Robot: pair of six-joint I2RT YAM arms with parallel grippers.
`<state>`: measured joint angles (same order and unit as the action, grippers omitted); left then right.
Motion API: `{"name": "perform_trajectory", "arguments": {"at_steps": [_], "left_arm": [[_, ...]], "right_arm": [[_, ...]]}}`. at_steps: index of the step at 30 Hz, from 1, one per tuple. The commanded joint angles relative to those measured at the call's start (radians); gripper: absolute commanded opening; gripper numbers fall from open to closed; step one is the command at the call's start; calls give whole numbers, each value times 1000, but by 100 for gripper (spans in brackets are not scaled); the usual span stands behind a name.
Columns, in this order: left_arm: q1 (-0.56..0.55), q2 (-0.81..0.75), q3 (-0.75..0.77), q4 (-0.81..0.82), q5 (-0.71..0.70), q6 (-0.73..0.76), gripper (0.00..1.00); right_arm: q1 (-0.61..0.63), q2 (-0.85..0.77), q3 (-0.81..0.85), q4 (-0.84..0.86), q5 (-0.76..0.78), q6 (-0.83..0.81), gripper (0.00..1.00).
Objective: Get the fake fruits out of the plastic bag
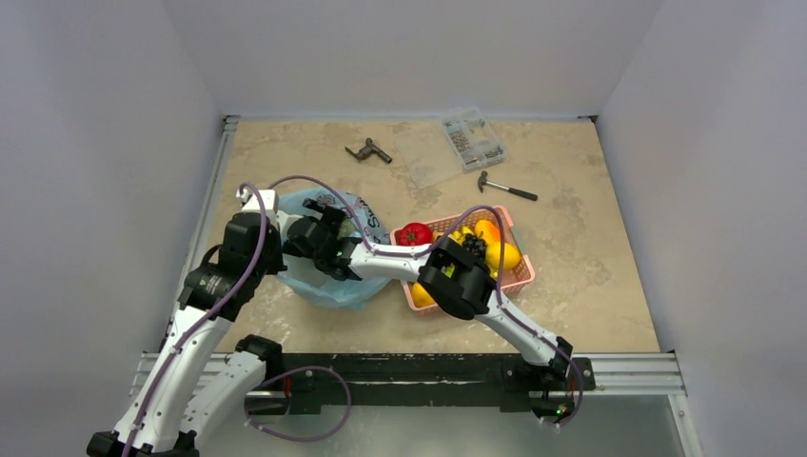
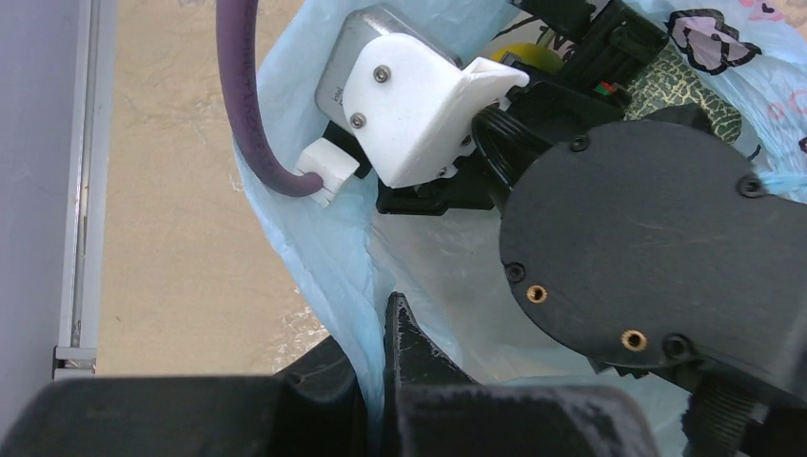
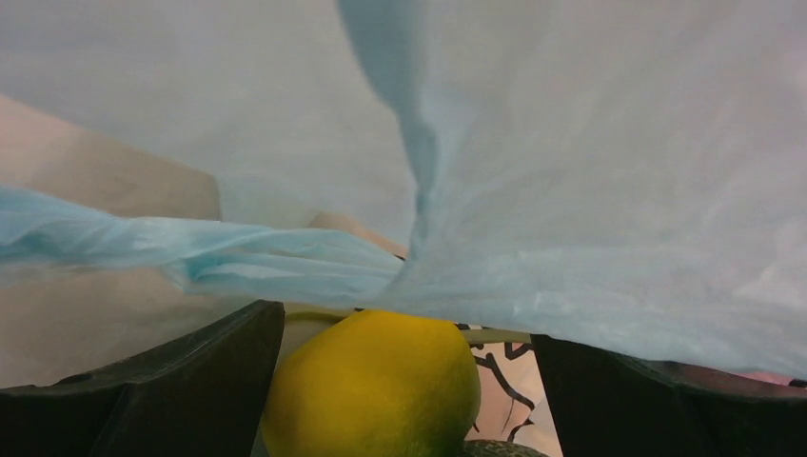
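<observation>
My right gripper will stay inside the bag's opening and close its fingers on the yellow-green fruit's sides, as one side still has a gap beside it.
The pale blue plastic bag [image 1: 335,284] lies left of centre on the table. My left gripper [image 1: 279,236] is shut on the bag's left rim [image 2: 333,267], its fingers [image 2: 419,347] pinching the film. My right gripper [image 1: 312,235] is inside the bag's mouth and open, with a yellow-green fruit [image 3: 371,386] between its fingers [image 3: 190,381]; there is a gap on the fruit's right side. The grey-green netted melon [image 2: 687,88] lies in the bag beyond the right wrist, and a sliver of it shows in the right wrist view [image 3: 504,449]. The red tomato [image 1: 414,233] sits in the pink basket [image 1: 521,276].
The basket also holds dark grapes [image 1: 473,246] and yellow and orange fruits [image 1: 501,255]. A hammer [image 1: 507,187], a clear parts box [image 1: 473,138] and a dark tool [image 1: 368,150] lie at the back. The right forearm [image 1: 390,259] crosses from the basket to the bag.
</observation>
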<state>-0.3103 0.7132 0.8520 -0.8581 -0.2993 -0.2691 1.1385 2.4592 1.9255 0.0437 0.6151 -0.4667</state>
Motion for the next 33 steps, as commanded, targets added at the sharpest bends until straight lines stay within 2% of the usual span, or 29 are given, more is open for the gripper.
{"name": "perform_trajectory", "arguments": {"at_steps": [1,3,5,6,10,17,21,27,33], "left_arm": [[-6,-11,3,28,5,10,0],[-6,-7,4,27,2,10,0],[-6,1,6,18,-6,4,0],[-6,3,6,18,-8,2,0],[-6,1,10,9,-26,-4,0],[-6,-9,6,15,-33,-1,0],[-5,-5,9,12,-35,-1,0],[-6,-18,9,13,-37,-1,0],[-6,-20,9,15,-31,1,0]], "right_arm": [[-6,26,61,-24,42,-35,98],[-6,28,62,-23,42,-20,92],[-6,17,54,-21,42,1,78],[-4,3,41,-12,30,11,74],[0,-58,-21,43,-35,49,63],[0,-98,-7,40,-77,99,40],[0,-203,-98,79,-201,186,25],[0,-349,-227,109,-373,313,11],[0,-494,-387,133,-495,446,9]]}}
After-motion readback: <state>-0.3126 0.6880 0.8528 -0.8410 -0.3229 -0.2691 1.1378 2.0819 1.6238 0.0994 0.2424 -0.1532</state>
